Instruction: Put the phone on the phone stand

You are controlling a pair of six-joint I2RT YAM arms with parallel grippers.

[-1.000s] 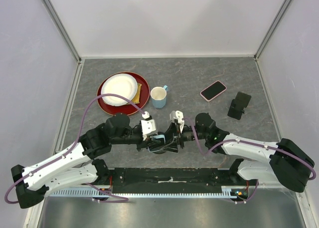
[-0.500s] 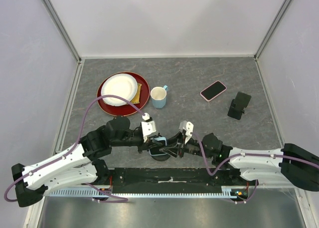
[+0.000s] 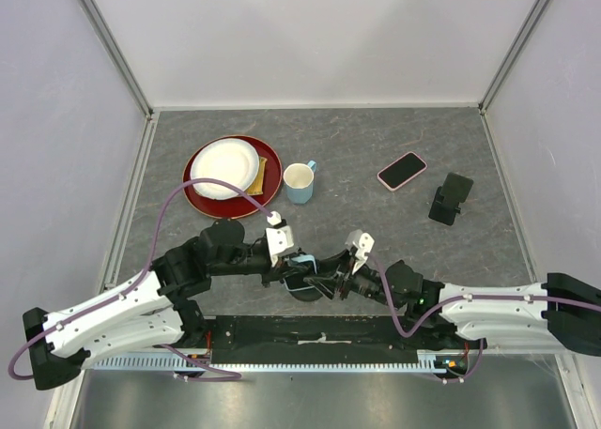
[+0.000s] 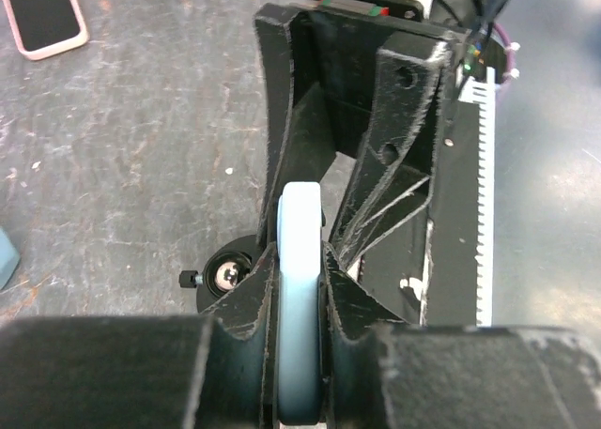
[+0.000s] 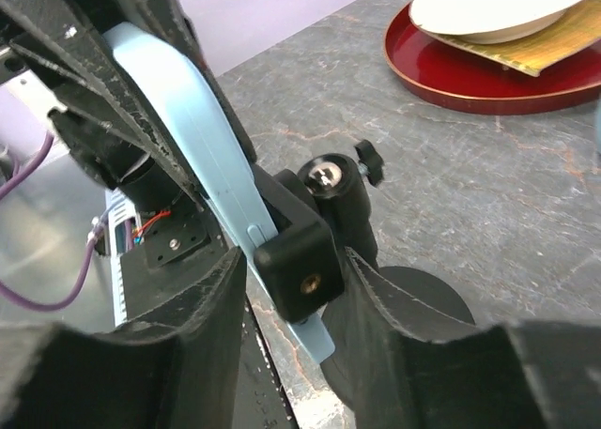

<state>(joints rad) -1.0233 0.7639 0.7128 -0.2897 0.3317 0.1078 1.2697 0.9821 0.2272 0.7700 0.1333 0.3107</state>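
The light blue phone (image 3: 300, 262) (image 4: 300, 260) comes free next as my left gripper opens in place beside the stand, since the phone's lower end sits against the clamp block.
My left gripper (image 4: 300, 265) is shut on a light blue phone (image 4: 300, 260), held edge-on well above the table near the front edge; from above the phone (image 3: 300, 262) shows between the two arms. The black phone stand (image 5: 302, 260) has a round base (image 5: 427, 302) and a ball joint (image 4: 225, 277). The phone's lower end (image 5: 188, 119) sits against the stand's clamp block. My right gripper (image 5: 293, 283) has its jaws open on either side of that block and neck. From above, the right gripper (image 3: 331, 283) meets the left gripper (image 3: 293, 271) at the stand.
A pink phone (image 3: 402, 170) and a second black stand (image 3: 451, 198) lie at the back right. A red tray (image 3: 195, 200) carries a white plate (image 3: 225, 166), with a blue mug (image 3: 299, 181) beside it. The arms' base rail (image 3: 319, 340) runs along the front edge.
The right arm has turned its gripper at the stand, its jaws now opening round the clamp. The left gripper has kept the phone almost still.
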